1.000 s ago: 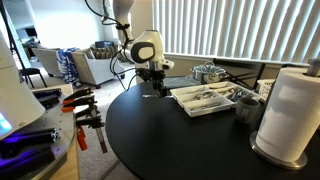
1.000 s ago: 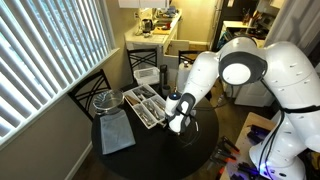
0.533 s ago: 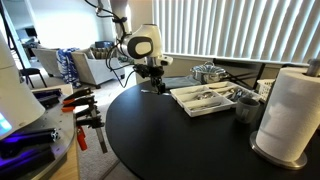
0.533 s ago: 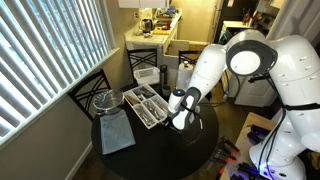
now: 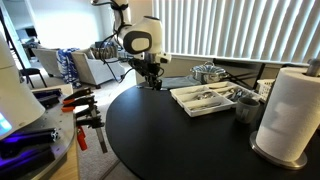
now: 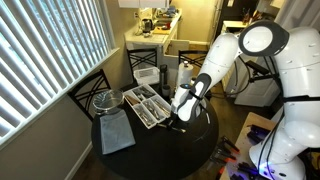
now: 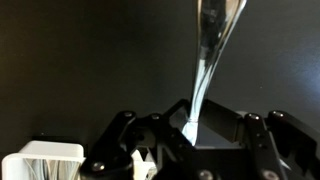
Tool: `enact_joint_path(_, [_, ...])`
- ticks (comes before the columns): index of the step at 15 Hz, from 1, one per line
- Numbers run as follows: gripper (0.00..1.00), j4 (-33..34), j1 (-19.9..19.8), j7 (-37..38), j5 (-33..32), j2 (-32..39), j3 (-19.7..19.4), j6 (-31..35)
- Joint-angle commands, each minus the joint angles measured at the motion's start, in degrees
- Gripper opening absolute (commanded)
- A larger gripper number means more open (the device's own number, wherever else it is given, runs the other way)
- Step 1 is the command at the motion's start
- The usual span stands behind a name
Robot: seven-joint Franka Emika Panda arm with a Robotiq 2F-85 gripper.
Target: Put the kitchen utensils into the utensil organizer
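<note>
The gripper raises the utensil above the organizer's rim next, carries it outward, lowers and releases it. The organizer's section by the cup (image 5: 208, 98) (image 7: 62, 170), already holding utensils, lies outward.
My gripper (image 5: 150, 84) is shut on a slim silver utensil (image 7: 210, 60) and holds it just above the black round table (image 5: 170, 140), a little apart from the near end of the white utensil organizer (image 5: 195, 110). In the wrist view the utensil runs up from between my jaws (image 7: 195, 125). More silver utensils (image 5: 206, 95) lie in the organizer's compartments. An exterior view shows my gripper (image 6: 180, 118) beside the organizer (image 6: 152, 121). A corner of the organizer shows in the wrist view (image 7: 45, 160).
A shiny metal pot (image 5: 208, 72) stands behind the organizer. A dark grey cup (image 5: 246, 107) and a paper towel roll (image 5: 293, 110) stand beside it. Orange-and-black clamps (image 5: 85, 120) lie off the table. A grey cloth (image 6: 116, 132) lies near the window blinds.
My gripper has lifted off the table surface with the utensil in it, and the arm has risen and shifted slightly away from the table edge.
</note>
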Motion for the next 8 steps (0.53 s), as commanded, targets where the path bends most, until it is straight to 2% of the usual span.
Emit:
enact_joint_path(1, [0.05, 0.57, -4.26, 0.75, 1.65, -0.68, 1.44, -0.08])
enact_joint_path(2, [0.05, 1.94, -5.20, 1.02, 2.04, -0.05, 1.54, -0.05])
enact_joint_path(4, [0.05, 5.47, -3.92, 2.45, 2.44, 0.38, -1.44, -1.78])
enact_joint_path(8, [0.05, 14.40, 1.39, 3.70, 1.14, 1.63, -8.96, -6.62])
